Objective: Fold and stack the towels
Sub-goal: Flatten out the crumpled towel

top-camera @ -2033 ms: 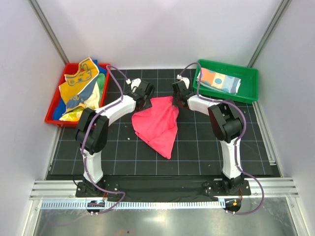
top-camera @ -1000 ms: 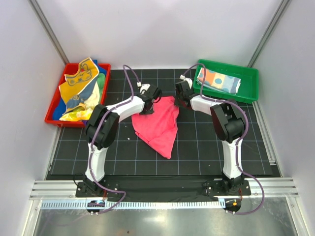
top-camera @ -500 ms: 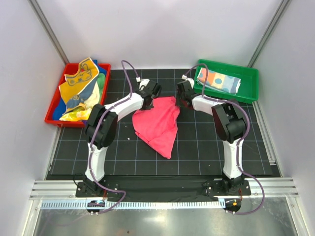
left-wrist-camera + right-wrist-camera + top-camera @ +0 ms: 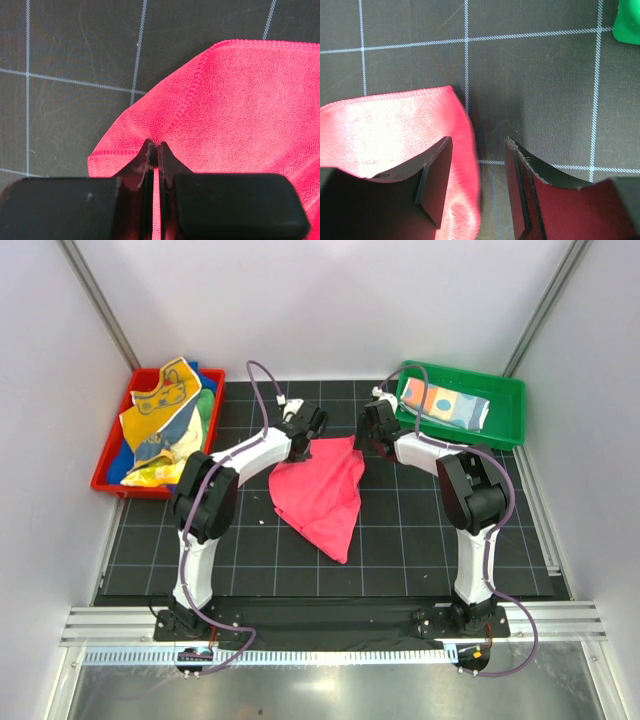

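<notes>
The towel's edge sits off-center between my right gripper's open fingers, so that gripper shifts toward my left gripper, over the edge, next, then closes.
A pink-red towel (image 4: 320, 495) lies crumpled on the black grid mat, tapering toward the near side. My left gripper (image 4: 305, 440) sits at its far left corner. In the left wrist view the gripper (image 4: 154, 150) is shut, pinching a fold of the towel (image 4: 240, 100) near its hemmed edge. My right gripper (image 4: 366, 438) is at the far right corner. In the right wrist view it (image 4: 477, 145) stands open, and the towel's blurred edge (image 4: 385, 125) hangs loose by the left finger (image 4: 437, 175).
A red tray (image 4: 103, 480) at the far left holds a pile of towels, an orange-yellow tiger one (image 4: 160, 415) on top. A green tray (image 4: 510, 430) at the far right holds a folded patchwork towel (image 4: 447, 402). Its corner (image 4: 627, 20) shows in the right wrist view.
My left gripper has closed on the towel's far left corner. My right gripper has opened and let go of the far right corner.
</notes>
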`<state>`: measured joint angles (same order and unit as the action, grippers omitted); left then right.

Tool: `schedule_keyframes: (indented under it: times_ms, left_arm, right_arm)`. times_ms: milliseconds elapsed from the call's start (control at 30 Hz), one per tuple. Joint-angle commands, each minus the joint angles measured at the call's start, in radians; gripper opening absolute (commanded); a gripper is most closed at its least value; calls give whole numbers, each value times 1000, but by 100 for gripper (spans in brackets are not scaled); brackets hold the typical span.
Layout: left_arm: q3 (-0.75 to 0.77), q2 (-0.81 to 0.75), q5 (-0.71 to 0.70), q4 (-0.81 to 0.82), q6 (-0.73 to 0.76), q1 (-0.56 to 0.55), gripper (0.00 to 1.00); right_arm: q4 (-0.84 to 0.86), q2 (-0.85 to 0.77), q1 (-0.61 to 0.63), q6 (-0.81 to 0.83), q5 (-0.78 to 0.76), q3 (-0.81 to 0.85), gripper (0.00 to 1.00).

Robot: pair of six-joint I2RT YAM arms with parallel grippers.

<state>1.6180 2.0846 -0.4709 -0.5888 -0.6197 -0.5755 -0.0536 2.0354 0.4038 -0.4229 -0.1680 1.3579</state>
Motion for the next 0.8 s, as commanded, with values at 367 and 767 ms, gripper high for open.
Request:
schedule_keyframes:
  times_ms: [367,767]
  left_arm:
    - [49,2,-2,0,11,16,0]
    - [52,5,9,3,11,28,0]
  right_arm:
    - [71,-20,16,35,12,43,53]
    - [-6,85,38,67,-45,155,53]
